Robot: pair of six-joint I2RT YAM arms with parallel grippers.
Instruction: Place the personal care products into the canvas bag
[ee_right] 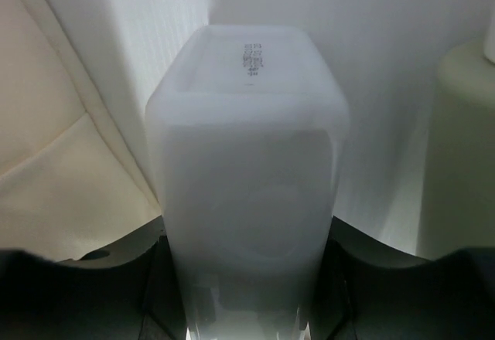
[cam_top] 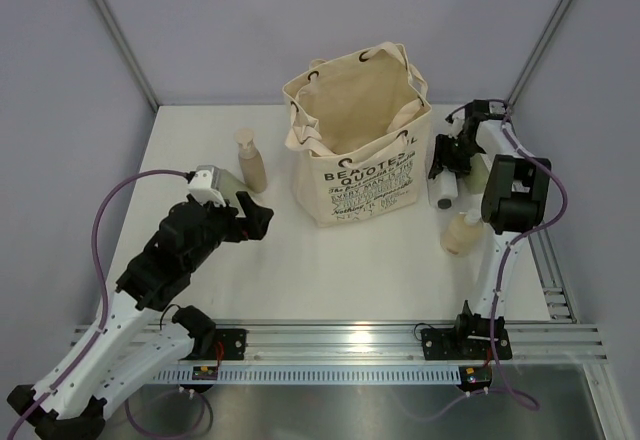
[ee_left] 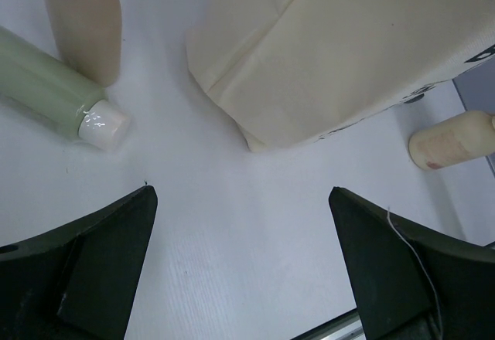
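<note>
My right gripper holds the frosted white tube [cam_top: 446,193] and needs to lift it above the canvas bag's rim, then lower the tube into the bag's opening.
The cream canvas bag [cam_top: 360,135] stands open at the table's middle back, and its side shows in the left wrist view [ee_left: 332,46]. My left gripper [cam_top: 255,222] [ee_left: 242,191] is open and empty, high over bare table left of the bag. Ahead of it stand a beige bottle [cam_top: 250,165] [ee_left: 81,23] and a lying sage-green tube [ee_left: 46,85] with a white cap. My right gripper [cam_top: 446,172] [ee_right: 246,239] is shut on a frosted white tube [cam_top: 446,193] [ee_right: 247,147] just right of the bag. A cream bottle [cam_top: 462,232] [ee_left: 452,141] stands nearer the front.
A pale sage-green container [ee_right: 464,147] stands close to the right of the held tube. The bag's wall [ee_right: 46,185] is close on its left. Grey enclosure walls ring the white table, and an aluminium rail [cam_top: 400,345] runs along the front edge.
</note>
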